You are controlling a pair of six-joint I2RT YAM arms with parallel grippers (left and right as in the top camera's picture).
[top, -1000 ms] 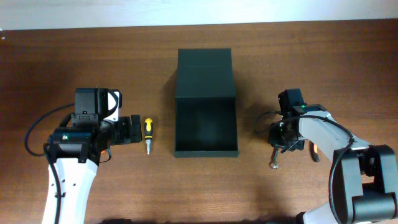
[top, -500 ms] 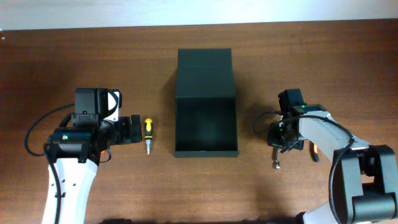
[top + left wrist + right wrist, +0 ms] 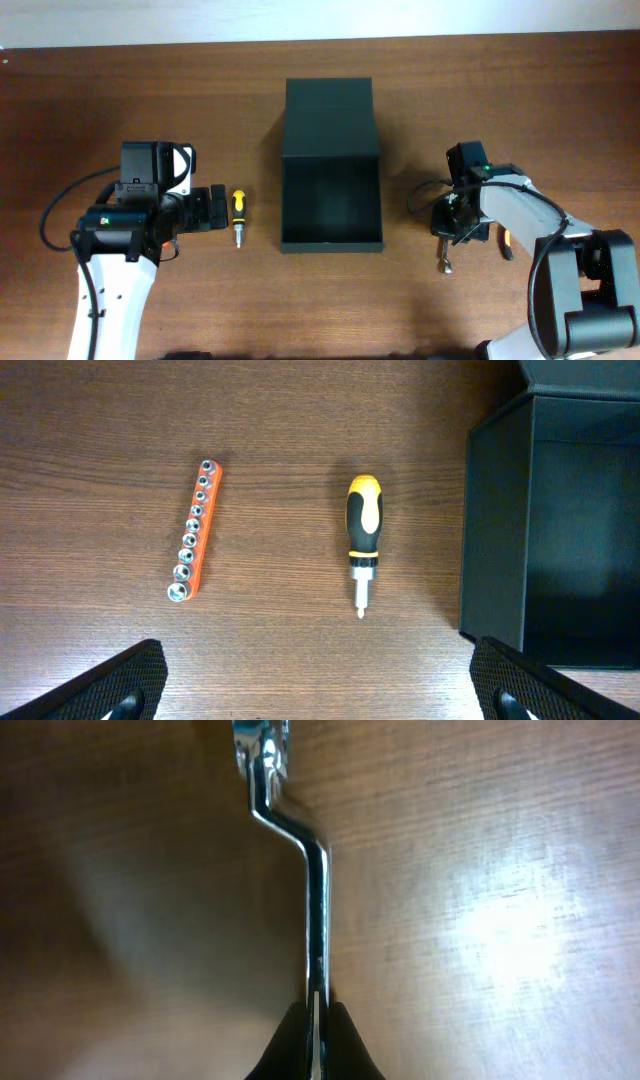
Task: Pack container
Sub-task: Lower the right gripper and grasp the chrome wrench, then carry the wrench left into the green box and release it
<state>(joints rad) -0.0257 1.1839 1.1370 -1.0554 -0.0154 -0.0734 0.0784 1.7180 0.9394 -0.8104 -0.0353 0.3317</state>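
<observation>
My right gripper will lift and turn the wrench over the container next, then lower it inside to release.
The container [image 3: 331, 246], a dark matte box, stands open in mid-table with its flap lid [image 3: 329, 115] laid back; its inside is bare. My right gripper [image 3: 452, 232] is to its right, shut on a chrome offset wrench [image 3: 316, 890] whose free end [image 3: 446, 262] points toward the table's front. In the right wrist view the black fingertips [image 3: 292, 1045] pinch the thin shaft. My left gripper [image 3: 210, 208] is open to the left of the container, facing a yellow-black screwdriver [image 3: 238, 213]. In the left wrist view that screwdriver [image 3: 363, 530] lies between the wide-apart fingers [image 3: 130, 685], beside the container wall [image 3: 495, 530].
An orange rail of several sockets [image 3: 194, 530] lies left of the screwdriver; overhead it is hidden under the left arm. A small orange-tipped object [image 3: 505, 241] lies just right of the right gripper. The table's far edge meets a pale wall [image 3: 320, 18].
The right gripper's fingers have closed on the chrome wrench, and its free end has swung slightly rightward. The left arm and the screwdriver have not moved.
</observation>
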